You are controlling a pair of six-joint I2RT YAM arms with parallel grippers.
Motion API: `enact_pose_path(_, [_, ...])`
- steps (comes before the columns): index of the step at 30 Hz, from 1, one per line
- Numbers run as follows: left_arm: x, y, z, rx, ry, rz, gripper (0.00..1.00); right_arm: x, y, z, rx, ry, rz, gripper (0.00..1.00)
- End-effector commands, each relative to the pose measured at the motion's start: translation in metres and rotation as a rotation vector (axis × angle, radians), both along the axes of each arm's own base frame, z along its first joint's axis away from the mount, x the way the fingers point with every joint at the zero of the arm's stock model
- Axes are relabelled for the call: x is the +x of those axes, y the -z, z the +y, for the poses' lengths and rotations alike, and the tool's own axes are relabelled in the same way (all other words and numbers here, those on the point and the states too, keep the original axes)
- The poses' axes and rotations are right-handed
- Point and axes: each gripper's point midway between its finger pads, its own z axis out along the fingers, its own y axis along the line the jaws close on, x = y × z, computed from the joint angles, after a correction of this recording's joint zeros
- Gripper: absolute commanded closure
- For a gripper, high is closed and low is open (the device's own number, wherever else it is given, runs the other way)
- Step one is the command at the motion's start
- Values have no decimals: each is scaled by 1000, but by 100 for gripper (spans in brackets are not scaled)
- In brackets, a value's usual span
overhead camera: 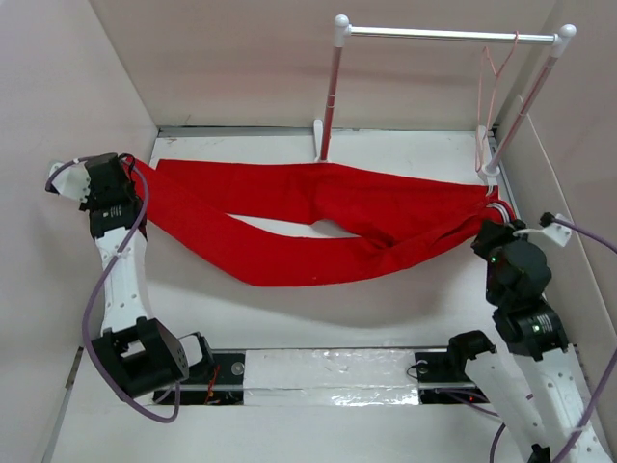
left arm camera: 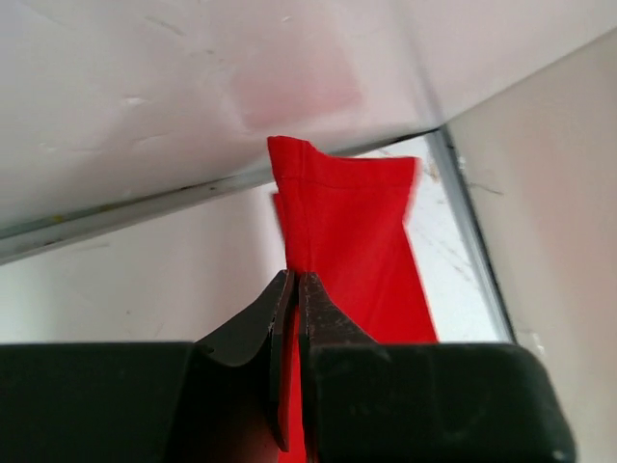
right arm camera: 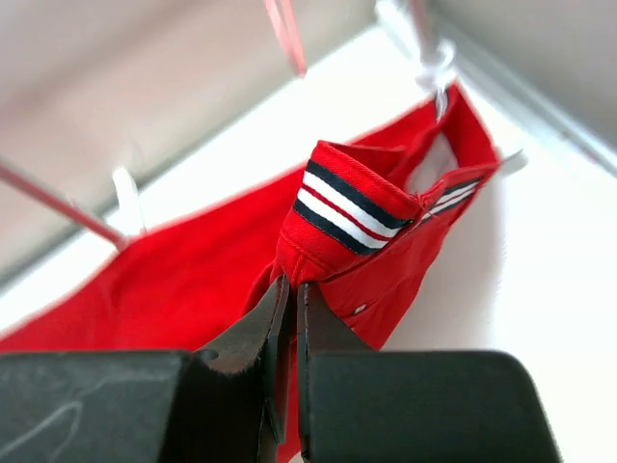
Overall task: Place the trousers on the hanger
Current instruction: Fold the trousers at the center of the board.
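Note:
I should next lower my right gripper outward toward the rack foot below the hanger and let go of the waist end of the trousers there. Its striped band is raised and bunched.
The red trousers stretch across the table between my two grippers, legs to the left, waistband to the right. My left gripper is shut on a leg end at the far left, near the wall. My right gripper is shut on the waist end, where a navy, white and red striped band shows. The pale pink wire hanger hangs from the right end of the rack's silver bar, above and behind my right gripper; its wire shows blurred in the right wrist view.
A rack with pink posts and a silver bar stands at the back right, its feet on the table beside the trousers. Pale walls close in on the left, back and right. A metal rail runs between the arm bases.

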Motion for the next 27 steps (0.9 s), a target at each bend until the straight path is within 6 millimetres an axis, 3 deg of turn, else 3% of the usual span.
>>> enact_pose_path(1, [-4, 22, 9, 0, -11, 83, 100, -31, -31, -38, -2, 191, -64, 100])
enact_pose_path(4, [6, 31, 9, -17, -1, 81, 100, -38, -24, -44, 25, 228, -79, 100])
enact_pose_path(7, [17, 46, 11, -33, -4, 125, 100, -33, -1, -59, 26, 355, -39, 99])
enact_pose_path(9, [26, 44, 12, -27, 0, 139, 100, -23, 0, -65, 18, 409, -17, 99])
enact_pose_path(11, [34, 31, 12, 11, -4, 118, 100, -17, -9, -75, 5, 465, -19, 99])
enact_pose_path(12, [39, 26, 10, 20, 6, 106, 100, -14, -23, -79, 6, 479, -37, 98])
enact_pose_path(14, [46, 17, 12, 31, 7, 85, 100, 6, -29, -90, -4, 507, -39, 98])
enact_pose_path(17, [60, 7, 4, 57, 24, 75, 100, 39, -18, -95, 21, 447, 30, 99])
enact_pose_path(18, [64, 10, 3, 64, 22, 91, 100, 41, -13, -110, 27, 481, 38, 100])
enact_pose_path(21, [73, 12, 7, 86, 13, 104, 100, 62, 4, -127, 47, 449, 73, 100])
enact_pose_path(22, [75, 14, 8, 87, 11, 112, 100, 60, 6, -146, 53, 487, 73, 100])
enact_pose_path(23, [78, 11, 10, 94, 6, 110, 100, 73, 8, -149, 70, 440, 78, 100])
enact_pose_path(25, [86, 17, 12, 90, 5, 131, 100, 79, 12, -166, 115, 449, 78, 100])
enact_pose_path(27, [94, 19, 13, 102, 0, 149, 100, 103, 19, -167, 160, 370, 88, 100])
